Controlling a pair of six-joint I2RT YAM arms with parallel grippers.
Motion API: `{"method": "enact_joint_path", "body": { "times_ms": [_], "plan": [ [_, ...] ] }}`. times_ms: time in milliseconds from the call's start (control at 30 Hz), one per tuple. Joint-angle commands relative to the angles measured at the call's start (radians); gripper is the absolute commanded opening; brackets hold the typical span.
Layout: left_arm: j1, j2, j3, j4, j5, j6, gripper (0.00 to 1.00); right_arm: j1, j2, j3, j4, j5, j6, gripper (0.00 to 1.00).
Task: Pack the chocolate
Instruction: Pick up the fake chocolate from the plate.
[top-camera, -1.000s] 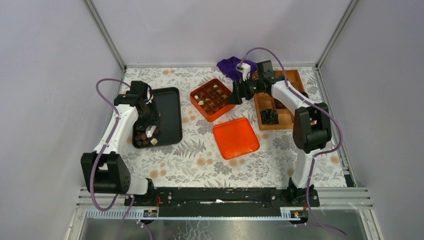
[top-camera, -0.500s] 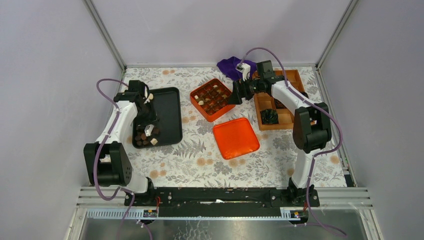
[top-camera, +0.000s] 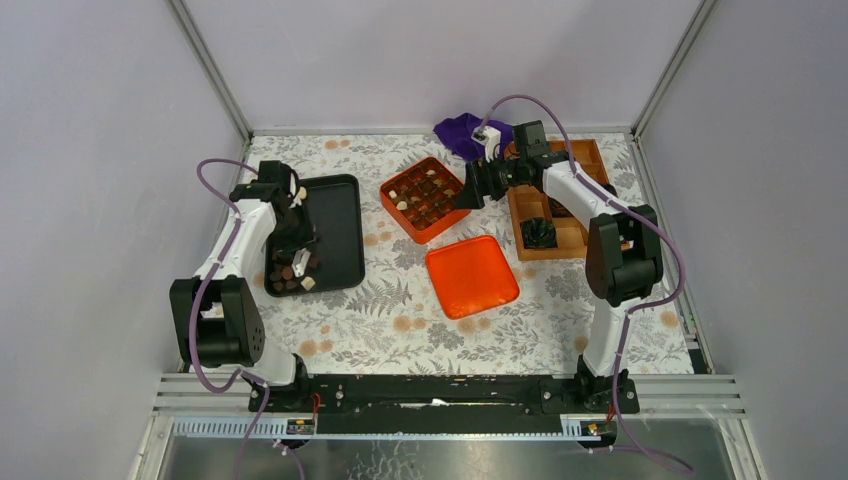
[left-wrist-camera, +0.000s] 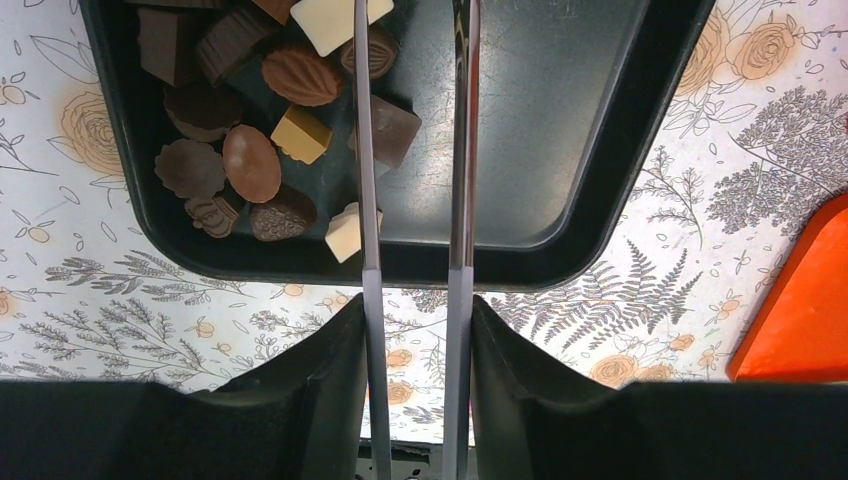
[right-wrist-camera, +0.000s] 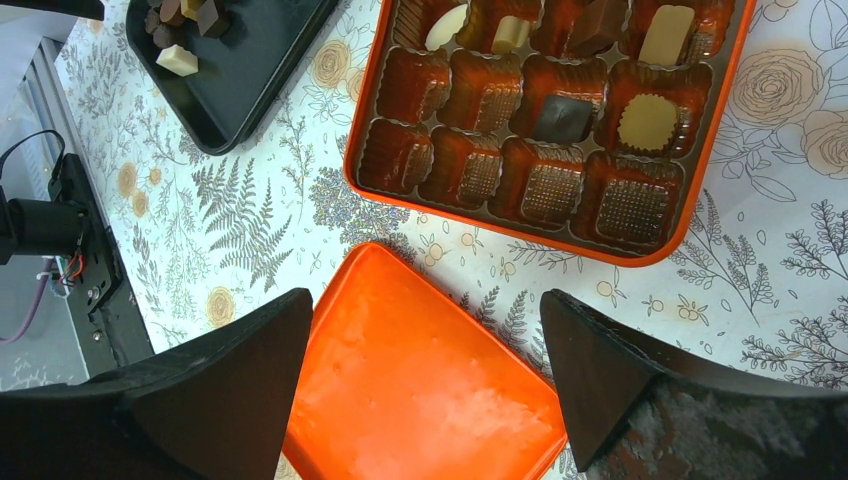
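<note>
Next, my right gripper moves outward and down, straddling the box's orange side facing the purple cloth, where space is free.
Loose chocolate (left-wrist-camera: 250, 165) in dark, light brown and cream pieces lies heaped in the near-left corner of a black tray (left-wrist-camera: 560, 120). My left gripper (left-wrist-camera: 411, 30) hangs over that heap (top-camera: 290, 272). The two thin arms of the metal tongs it holds stand a narrow gap apart with some chocolate and tray floor between them, and their tips run off the top of the view. The orange box (right-wrist-camera: 500, 235) holds a few chocolates (right-wrist-camera: 648, 122) in its moulded cells. My right gripper (right-wrist-camera: 425, 300) is wide open and empty, above the orange lid (right-wrist-camera: 420, 390) and beside the box (top-camera: 402, 220).
The black tray (top-camera: 335, 225) sits at the left and the orange lid (top-camera: 472, 276) in the middle. A wooden compartment tray (top-camera: 560, 235) with a dark crinkled cup (top-camera: 540, 232) stands at the right. A purple cloth (top-camera: 460, 130) lies at the back.
My left arm has shifted slightly while its gripper stays over the chocolate heap, and the arms of the tongs have drawn closer together. The right arm has not moved.
</note>
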Motion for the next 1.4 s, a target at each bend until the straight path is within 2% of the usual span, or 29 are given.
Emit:
{"method": "enact_joint_path", "body": {
  "times_ms": [0,133,467,633,833,1033,1133,1367],
  "plan": [
    [0.007,-0.003,0.037,0.048,0.038,-0.005,0.21,0.004,-0.015,-0.002,0.025,-0.031,0.003,0.92],
    [0.006,-0.029,0.048,0.048,0.067,-0.011,0.13,0.004,-0.019,-0.004,0.026,-0.030,0.003,0.92],
    [0.006,-0.103,0.044,0.048,0.133,-0.009,0.04,0.004,-0.015,-0.007,0.030,-0.029,0.004,0.92],
    [0.006,-0.127,0.060,0.048,0.196,0.004,0.02,0.003,0.007,0.022,0.010,0.026,-0.025,0.92],
    [0.004,-0.155,0.064,0.055,0.271,0.008,0.00,0.004,0.107,0.148,-0.037,0.156,-0.110,0.90],
    [0.004,-0.200,0.051,0.100,0.350,-0.004,0.00,0.021,0.256,0.344,-0.095,0.276,-0.194,0.85],
    [0.001,-0.221,0.035,0.130,0.381,-0.017,0.00,0.036,0.320,0.430,-0.123,0.329,-0.224,0.77],
    [-0.012,-0.258,0.016,0.181,0.422,-0.034,0.00,0.064,0.420,0.551,-0.123,0.389,-0.228,0.67]
  ]
}}
